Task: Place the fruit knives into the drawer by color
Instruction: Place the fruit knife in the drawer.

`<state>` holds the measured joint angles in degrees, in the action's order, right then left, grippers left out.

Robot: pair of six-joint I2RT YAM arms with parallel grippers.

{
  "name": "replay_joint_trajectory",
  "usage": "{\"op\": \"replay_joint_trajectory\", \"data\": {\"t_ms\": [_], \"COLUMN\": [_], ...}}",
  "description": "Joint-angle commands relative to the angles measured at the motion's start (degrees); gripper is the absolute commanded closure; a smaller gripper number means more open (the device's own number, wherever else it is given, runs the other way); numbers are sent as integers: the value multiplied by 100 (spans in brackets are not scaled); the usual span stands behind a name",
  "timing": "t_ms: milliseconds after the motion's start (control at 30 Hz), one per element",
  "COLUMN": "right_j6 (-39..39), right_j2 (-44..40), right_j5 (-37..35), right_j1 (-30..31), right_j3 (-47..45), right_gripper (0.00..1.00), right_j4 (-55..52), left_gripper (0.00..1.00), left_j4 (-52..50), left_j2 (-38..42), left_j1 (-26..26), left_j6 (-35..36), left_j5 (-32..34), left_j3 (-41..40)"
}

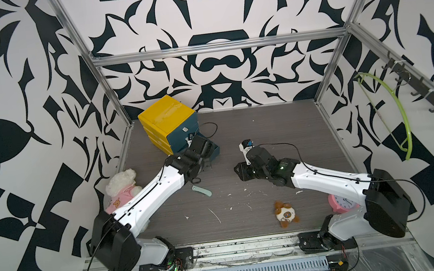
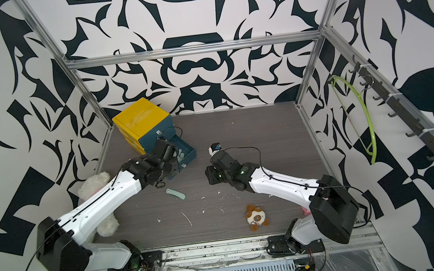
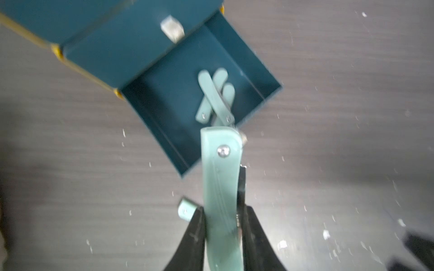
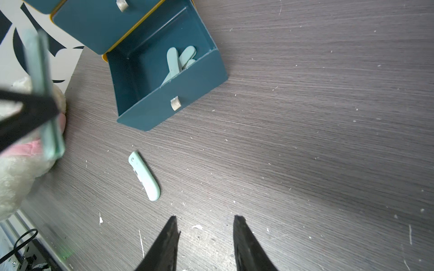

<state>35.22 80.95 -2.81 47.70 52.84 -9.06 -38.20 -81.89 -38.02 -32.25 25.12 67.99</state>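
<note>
The mint-teal knife matches the color of the open drawer's crossed knives, so my left gripper will next move outward and down over them and release it.
A mint-teal fruit knife (image 3: 222, 187), folded, rivet showing, stands between the fingers of my left gripper (image 3: 223, 208), which is shut on it just short of the open drawer (image 3: 164, 131). That teal drawer (image 4: 187, 93) is the bottom one of the chest, pulled out, with three mint-teal knives (image 3: 215, 96) crossed inside. Another mint-teal knife (image 1: 201, 191) (image 4: 144, 179) lies flat on the table below the left wrist. My right gripper (image 4: 204, 218) hovers open and empty over bare table, right of that knife; in both top views it sits mid-table (image 1: 239, 172) (image 2: 210, 175).
The yellow-topped chest (image 1: 166, 114) stands at the back left. A white plush bear in pink (image 1: 121, 186) lies under the left arm. A small brown bear toy (image 1: 286, 213) and a pink alarm clock (image 1: 340, 202) sit front right. A green hanger (image 1: 400, 120) hangs on the right wall.
</note>
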Motion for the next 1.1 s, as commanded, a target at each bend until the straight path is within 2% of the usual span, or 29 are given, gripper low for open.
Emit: {"op": "replay_joint_trajectory", "data": {"t_ms": [0,367,667,800,1067], "right_j6": [61,35,33,32,34], "right_j2": [-104,-307,-350,-369,-369], "right_j5": [-36,-18,8,8,26], "right_j1": [-12,-11,-9,-9,-14], "right_j3": [-49,-224,-256,-274,-259], "right_gripper": [59,59,59,59,56], "right_j4": [146,126,134,141,133], "left_gripper": [86,86,83,77,51], "left_j4": [142,160,85,80,151], "left_j2": [-631,-2488,-3129,-3245,-3057], "left_j1": [117,451,498,502,505], "left_j6": [568,1016,940,922,879], "left_j5": [537,812,685,651,514], "left_j3": [517,1883,2176,2172,2145]}}
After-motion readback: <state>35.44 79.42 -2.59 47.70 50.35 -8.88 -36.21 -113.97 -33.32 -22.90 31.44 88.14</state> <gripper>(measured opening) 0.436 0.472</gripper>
